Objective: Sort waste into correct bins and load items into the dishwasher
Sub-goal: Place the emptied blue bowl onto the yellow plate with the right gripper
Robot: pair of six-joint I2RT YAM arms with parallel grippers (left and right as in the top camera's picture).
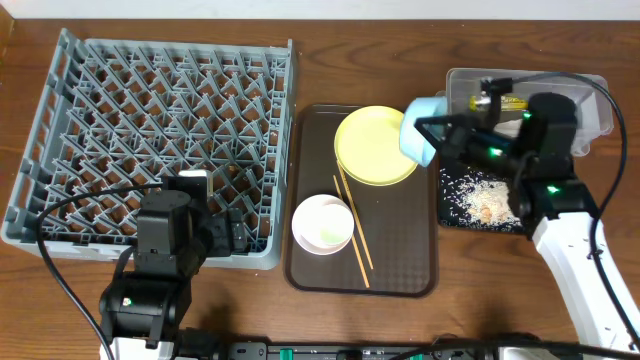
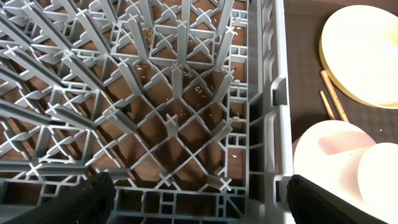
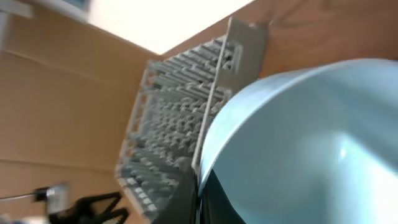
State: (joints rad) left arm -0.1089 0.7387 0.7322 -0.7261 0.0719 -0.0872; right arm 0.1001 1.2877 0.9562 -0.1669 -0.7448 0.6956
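Note:
The right gripper should swing to the left in the overhead view, over the yellow plate (image 1: pixel 372 146), make the tilted bowl level, lower it and release it, because the plate below is empty.
My right gripper (image 1: pixel 432 140) is shut on the rim of the light blue bowl (image 1: pixel 420 130), holding it tilted on its side above the right edge of the yellow plate (image 1: pixel 372 146); the bowl fills the lower right part of the right wrist view (image 3: pixel 305 143). Beige crumbs (image 1: pixel 485 200) lie in the black tray (image 1: pixel 450 205). The clear tub (image 1: pixel 590 105) holds the green-yellow wrapper (image 1: pixel 500 100). The white bowl (image 1: pixel 322 222) and chopsticks (image 1: pixel 355 232) lie on the brown tray. My left gripper (image 2: pixel 196 196) is open and empty over the grey dish rack's (image 1: pixel 150 130) front right corner.
The brown serving tray (image 1: pixel 400 270) lies between the rack and the bins. In the left wrist view the rack wall (image 2: pixel 273 106) separates the pegs from the white bowl (image 2: pixel 336 155) and yellow plate (image 2: pixel 367 50). Small crumbs lie under the rack grid.

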